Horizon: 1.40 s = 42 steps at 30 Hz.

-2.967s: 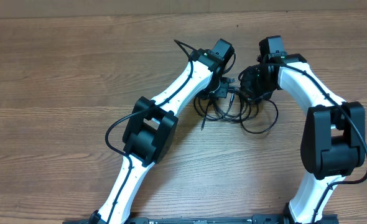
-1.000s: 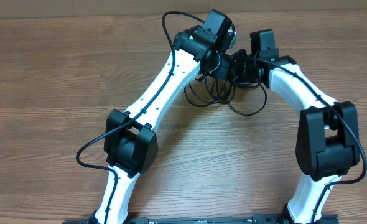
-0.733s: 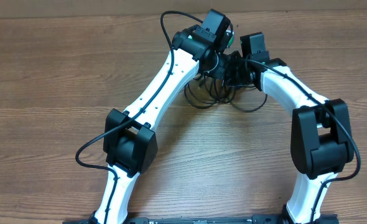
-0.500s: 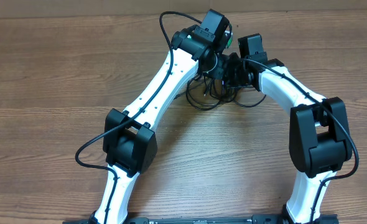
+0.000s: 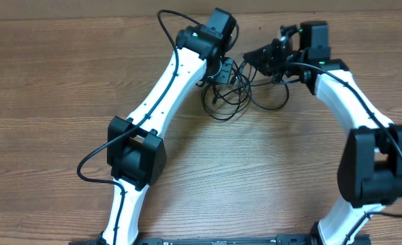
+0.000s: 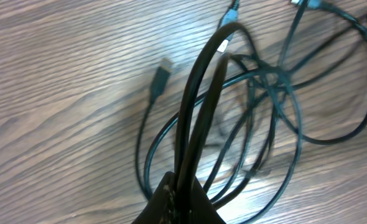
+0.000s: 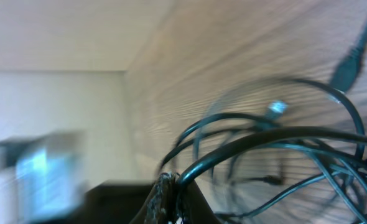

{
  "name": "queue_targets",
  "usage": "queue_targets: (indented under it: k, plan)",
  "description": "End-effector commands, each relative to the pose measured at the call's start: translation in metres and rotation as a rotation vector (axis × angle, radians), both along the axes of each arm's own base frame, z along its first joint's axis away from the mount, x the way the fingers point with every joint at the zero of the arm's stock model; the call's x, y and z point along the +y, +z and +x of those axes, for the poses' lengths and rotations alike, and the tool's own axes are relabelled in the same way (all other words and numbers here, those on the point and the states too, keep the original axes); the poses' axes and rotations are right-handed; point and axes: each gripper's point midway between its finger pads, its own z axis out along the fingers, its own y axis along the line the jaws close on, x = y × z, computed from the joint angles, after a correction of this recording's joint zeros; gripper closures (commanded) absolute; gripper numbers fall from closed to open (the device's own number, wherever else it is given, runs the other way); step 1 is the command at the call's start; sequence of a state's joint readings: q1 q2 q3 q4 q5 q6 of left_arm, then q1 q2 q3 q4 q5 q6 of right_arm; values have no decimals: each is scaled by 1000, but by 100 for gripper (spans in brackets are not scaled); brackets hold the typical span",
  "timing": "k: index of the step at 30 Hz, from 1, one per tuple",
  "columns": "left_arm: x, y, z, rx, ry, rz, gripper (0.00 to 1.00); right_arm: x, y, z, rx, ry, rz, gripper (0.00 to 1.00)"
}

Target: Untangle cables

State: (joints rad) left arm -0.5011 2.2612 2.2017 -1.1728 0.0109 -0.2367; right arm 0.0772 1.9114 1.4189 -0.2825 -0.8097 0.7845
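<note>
My right gripper should next pull the piece of cable to the right in the overhead view, off the loops, and let it go, because there is open wood on that side.
The cables point(image 5: 223, 107) are thin black cords in tangled loops on the wooden table point(image 5: 65, 82) at the far middle. My left gripper point(image 5: 225, 69) is at the tangle's left upper edge and is shut on two cable strands point(image 6: 199, 106), which rise from its tip point(image 6: 182, 198). A loose plug point(image 6: 160, 76) lies to the left of those strands. My right gripper point(image 5: 257, 54) sits to the right of the tangle, shut on one cable strand point(image 7: 252, 142) at its tip point(image 7: 171, 194). Behind that strand a silver-tipped plug point(image 7: 275, 109) lies among the loops.
Thicker black wires run along both white arms point(image 5: 167, 88) point(image 5: 344, 88). The far table edge and a pale wall point(image 7: 53, 37) show in the blurred right wrist view. Bare wood surrounds the tangle.
The right gripper has shut on a strand and pulled away to the right. The left gripper shifted left and back. The tangle is partly lifted between them.
</note>
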Motion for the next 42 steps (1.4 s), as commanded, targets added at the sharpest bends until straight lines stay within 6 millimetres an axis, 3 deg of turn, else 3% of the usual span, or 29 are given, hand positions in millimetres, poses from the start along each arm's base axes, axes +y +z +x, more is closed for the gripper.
queue_targets:
  k: [1, 4, 7, 12, 18, 24, 26, 28, 29, 30, 38, 42]
  plan:
    - [11, 7, 3, -9, 36, 13, 96, 2, 56, -13, -145, 95, 78, 96]
    - [14, 6, 2, 0, 40, 18, 96, -1, 100, -23, -298, 208, 175, 96]
    - [14, 5, 2, 1, 40, 18, 96, -14, 130, -27, -378, 245, 236, 96]
    - [15, 4, 2, 3, 41, 20, 96, -55, 136, -17, -380, 161, 243, 96]
    - [14, 4, 3, -3, 40, 16, 96, -88, 103, -15, -265, 61, 192, 96]
    - [10, 4, 11, -32, 40, -1, 96, -116, 24, -16, 4, -162, -66, 96]
    - [10, 4, 11, -33, 40, -3, 96, -129, 0, -19, 92, -250, -187, 76]
    - [9, 4, 11, -33, 39, -3, 96, -138, -15, -22, 143, -302, -280, 43]
    - [9, 4, 11, -34, 40, -3, 96, -137, -18, -24, 154, -304, -298, 34]
    - [9, 4, 12, -35, 40, -4, 96, -134, -19, -25, 158, -297, -302, 32]
    - [7, 5, 12, -36, 29, -11, 96, -83, -13, -25, 124, -206, -278, 31]
    - [-5, 6, 8, -27, -72, -58, 96, -58, -5, -19, 148, -237, -206, 30]
